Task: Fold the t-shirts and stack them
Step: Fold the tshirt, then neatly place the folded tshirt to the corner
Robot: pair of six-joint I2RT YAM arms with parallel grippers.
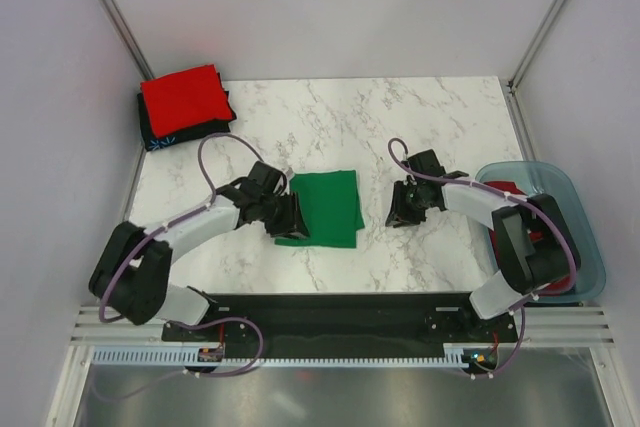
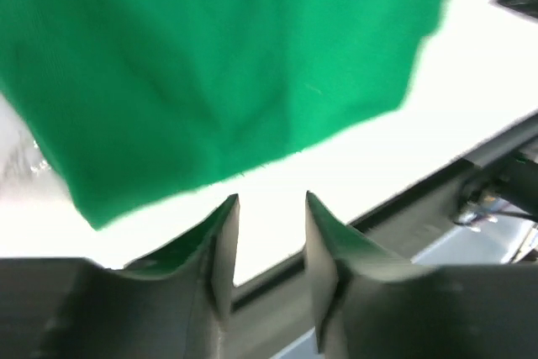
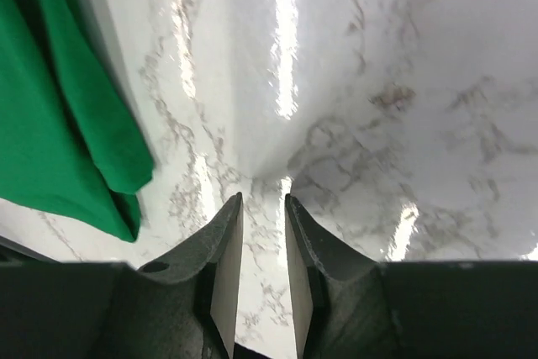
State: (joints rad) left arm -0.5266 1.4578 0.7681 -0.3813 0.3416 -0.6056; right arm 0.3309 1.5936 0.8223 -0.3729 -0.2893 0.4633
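The green t-shirt's far corner lies nearest the red t-shirt, so my left gripper will next move outward along the green t-shirt, turning, then lower onto the t-shirt's far corner's edge (image 1: 294, 178).
A folded green t-shirt (image 1: 326, 207) lies flat in the middle of the marble table; it fills the top of the left wrist view (image 2: 218, 65) and shows at the left of the right wrist view (image 3: 59, 132). My left gripper (image 1: 297, 217) is at its left edge, open and empty (image 2: 271, 201), just off the cloth. My right gripper (image 1: 402, 215) is open and empty (image 3: 262, 201), to the right of the shirt, over bare table. A folded red t-shirt (image 1: 184, 99) lies on a black t-shirt (image 1: 170, 135) at the far left corner.
A translucent blue tub (image 1: 588, 237) sits off the table's right edge with red cloth (image 1: 506, 188) inside, partly hidden by my right arm. Grey walls close in the table on three sides. A black rail (image 1: 330, 319) runs along the near edge.
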